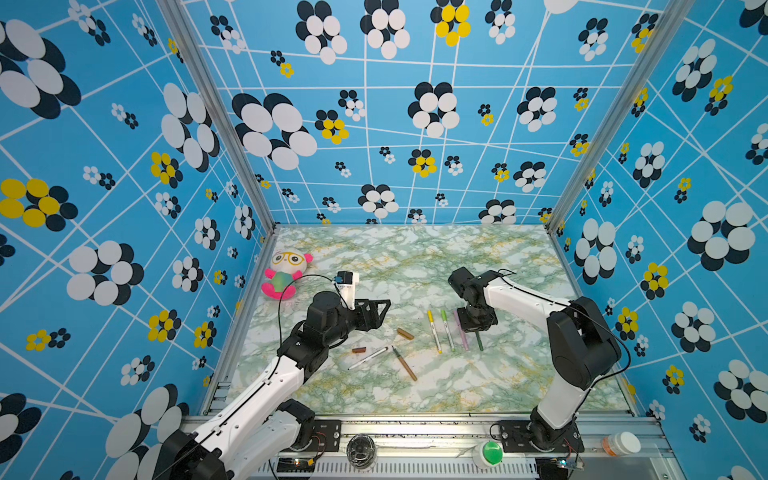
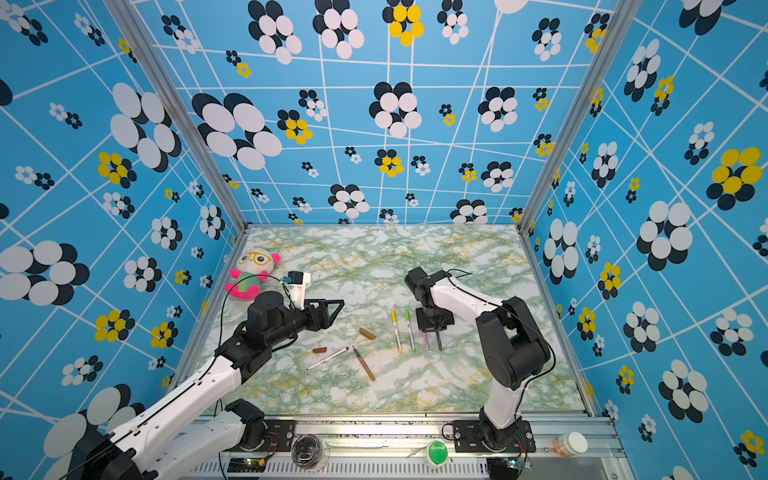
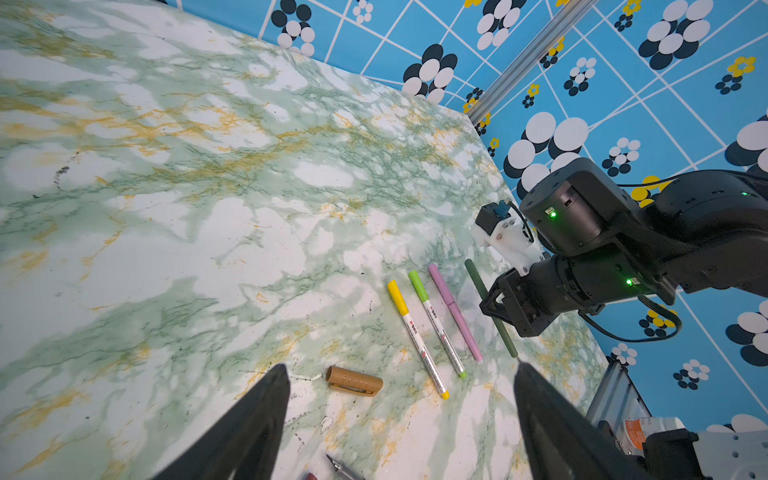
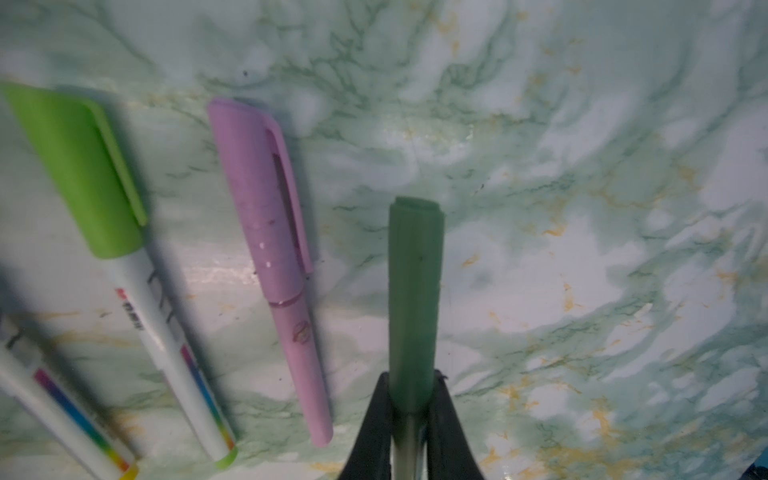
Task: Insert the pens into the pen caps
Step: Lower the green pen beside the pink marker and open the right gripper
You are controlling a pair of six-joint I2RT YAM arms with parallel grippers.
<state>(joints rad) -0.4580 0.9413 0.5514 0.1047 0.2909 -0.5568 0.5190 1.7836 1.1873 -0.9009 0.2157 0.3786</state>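
My right gripper moves down toward the bare marble [image 4: 453, 320] beside the pink pen next and releases the dark-green pen, since that pen already wears its cap.
My right gripper [image 4: 412, 378] is shut on the dark-green pen [image 4: 415, 291], which wears its cap and is held low over the marble table. Beside it in a row lie the capped pink pen [image 1: 461, 332], light-green pen [image 1: 448, 328] and yellow pen [image 1: 434, 330]. The left gripper [image 1: 380, 313] hangs open and empty above the loose tan cap [image 3: 354, 380]. Nearer the front lie the tan pen [image 1: 404, 362] with its nib bare, a white pen [image 1: 368, 358] with a brown tip, and the brown cap [image 1: 358, 350].
A plush toy [image 1: 286, 272] sits at the table's back left, close to the left arm. On the front rail stand a green-lidded jar [image 1: 490, 453], a white pill bottle [image 1: 621, 444] and a clear jar [image 1: 360, 449]. Patterned blue walls enclose three sides.
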